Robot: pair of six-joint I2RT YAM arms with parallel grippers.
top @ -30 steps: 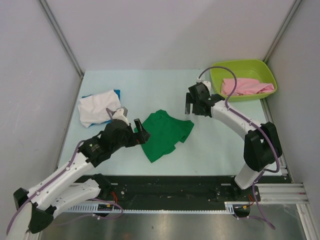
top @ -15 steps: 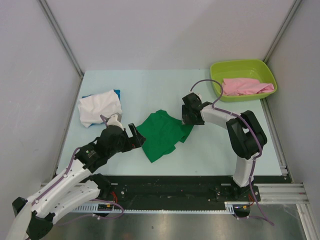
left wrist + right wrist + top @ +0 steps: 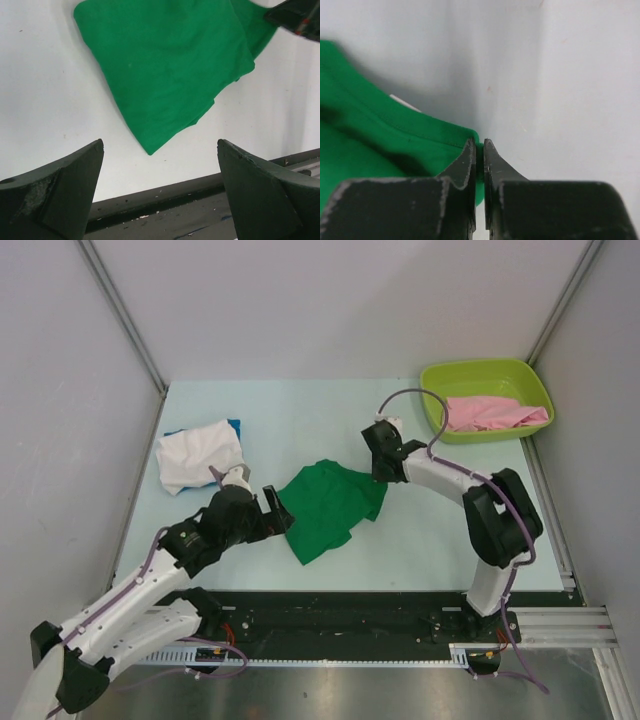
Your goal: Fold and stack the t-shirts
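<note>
The green t-shirt lies crumpled. My right gripper should lift the t-shirt's edge, swing to the right in the top view and let go high above the table, so that the edge drops onto the tabletop.
A bright green t-shirt [image 3: 333, 506] lies crumpled in the middle of the table, also showing in part of the left wrist view [image 3: 170, 65] and the right wrist view [image 3: 375, 145]. My right gripper [image 3: 381, 478] is shut on the green t-shirt's right edge, cloth pinched between its fingertips [image 3: 479, 146]. My left gripper [image 3: 283, 512] stands open just left of the shirt, nothing between its fingers [image 3: 70, 190]. A white t-shirt [image 3: 199, 454] lies folded at the left on a blue one [image 3: 234, 426]. A pink t-shirt [image 3: 492, 413] lies in the tub.
A lime-green plastic tub [image 3: 487, 373] stands at the back right corner of the pale table [image 3: 300, 420]. The black rail [image 3: 340, 625] runs along the near edge. Grey walls close in the left, back and right.
My right gripper dropped from near the tub to the green t-shirt's right edge and shut on it. The left gripper stayed open and shifted slightly at the shirt's left side.
</note>
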